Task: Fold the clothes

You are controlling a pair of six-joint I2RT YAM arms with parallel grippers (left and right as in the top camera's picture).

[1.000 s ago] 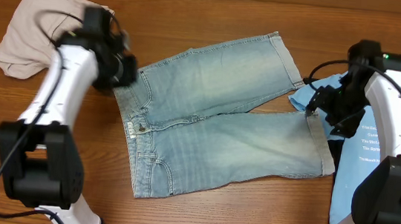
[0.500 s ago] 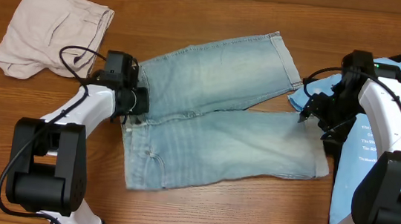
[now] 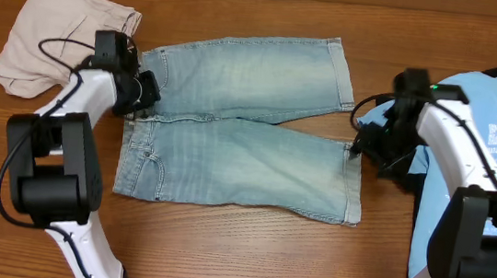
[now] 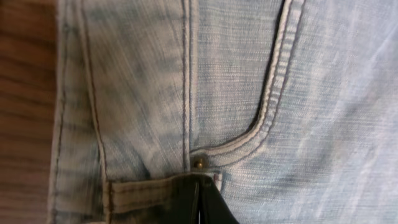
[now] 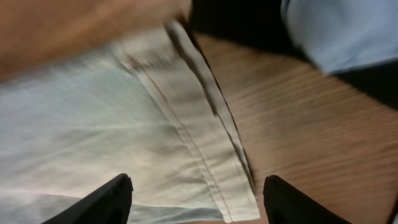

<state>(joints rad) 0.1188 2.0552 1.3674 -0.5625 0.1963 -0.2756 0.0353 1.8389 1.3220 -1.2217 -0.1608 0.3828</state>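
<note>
I will move my left gripper up from the waistband (image 4: 165,149) beside the pocket rivet and back toward my base before I open it, because the jeans (image 4: 311,93) already lie flat.
The light-wash denim jeans (image 3: 238,147) lie flat in the overhead view, waist to the left and both short legs pointing right. My left gripper (image 3: 139,100) is near the waistband's middle. In the left wrist view (image 4: 200,202) it is shut on the jeans (image 4: 311,93) by a belt loop and pocket rivet. My right gripper (image 3: 358,152) is at the near leg's hem. In the right wrist view (image 5: 196,199) its fingers are wide apart over the hem of the jeans (image 5: 93,124), gripping nothing.
Crumpled beige trousers (image 3: 60,36) lie at the back left, close to my left arm. A sky-blue printed T-shirt (image 3: 475,181) covers the right side, with a black garment (image 3: 413,186) showing at its left edge. The wooden table (image 3: 246,250) runs along the front.
The jeans have slid left and spread out flat with the legs parallel. My left gripper moved back and left with the waistband. My right gripper moved left along with the hem.
</note>
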